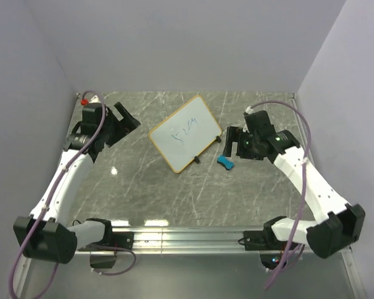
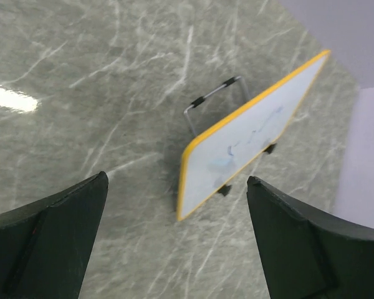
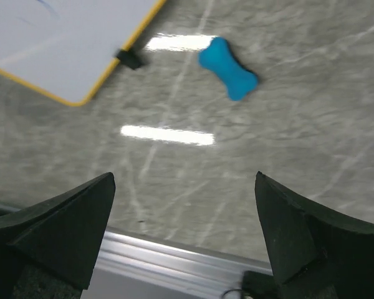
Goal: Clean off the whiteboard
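Observation:
My right gripper lowers next, shifting to the left in the top view, and closes on the eraser's slim middle (image 1: 225, 162) (image 3: 229, 68), since the eraser narrows between its wider ends.
The whiteboard (image 1: 184, 132), white with a thin tan frame and faint blue scribbles, stands tilted on small black feet in the middle of the table. It also shows in the left wrist view (image 2: 255, 140) and in the right wrist view (image 3: 62, 43). The blue bone-shaped eraser (image 1: 225, 162) lies on the table just right of the board's near corner, also seen in the right wrist view (image 3: 228, 67). My left gripper (image 1: 126, 124) is open and empty, left of the board (image 2: 176, 180). My right gripper (image 1: 230, 143) is open and empty, just above the eraser (image 3: 184, 177).
The grey marble tabletop (image 1: 149, 187) is walled in by lilac panels on three sides. A metal rail (image 1: 181, 237) runs along the near edge and shows in the right wrist view (image 3: 174, 255). A wire stand (image 2: 215, 99) sits behind the board.

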You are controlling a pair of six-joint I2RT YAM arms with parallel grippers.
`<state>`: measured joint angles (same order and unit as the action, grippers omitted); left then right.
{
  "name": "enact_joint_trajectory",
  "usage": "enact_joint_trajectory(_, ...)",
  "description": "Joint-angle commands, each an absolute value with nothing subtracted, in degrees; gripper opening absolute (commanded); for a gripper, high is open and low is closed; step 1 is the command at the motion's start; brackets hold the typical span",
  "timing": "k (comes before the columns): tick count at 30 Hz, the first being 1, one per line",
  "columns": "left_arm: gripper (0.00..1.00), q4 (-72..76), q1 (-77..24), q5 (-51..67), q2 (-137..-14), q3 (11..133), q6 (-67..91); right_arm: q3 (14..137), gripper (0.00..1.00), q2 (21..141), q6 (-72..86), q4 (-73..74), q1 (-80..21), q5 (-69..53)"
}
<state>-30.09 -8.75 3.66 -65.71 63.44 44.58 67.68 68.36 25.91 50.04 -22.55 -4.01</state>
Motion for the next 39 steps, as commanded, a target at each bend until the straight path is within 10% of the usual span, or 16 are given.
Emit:
enact_joint_trajectory(1, 0.99, -34.6, -9.1, 2.1, -69.2, 70.3, 39.0, 69.4, 1.0, 73.0, 15.8, 54.8, -23.9, 5.0)
enact_joint_trajectory(39, 1.0, -41.7, -9.2, 0.7, -67.9, 75.3, 38.1, 72.8, 0.74, 107.9, 14.8, 34.5, -27.6, 8.9)
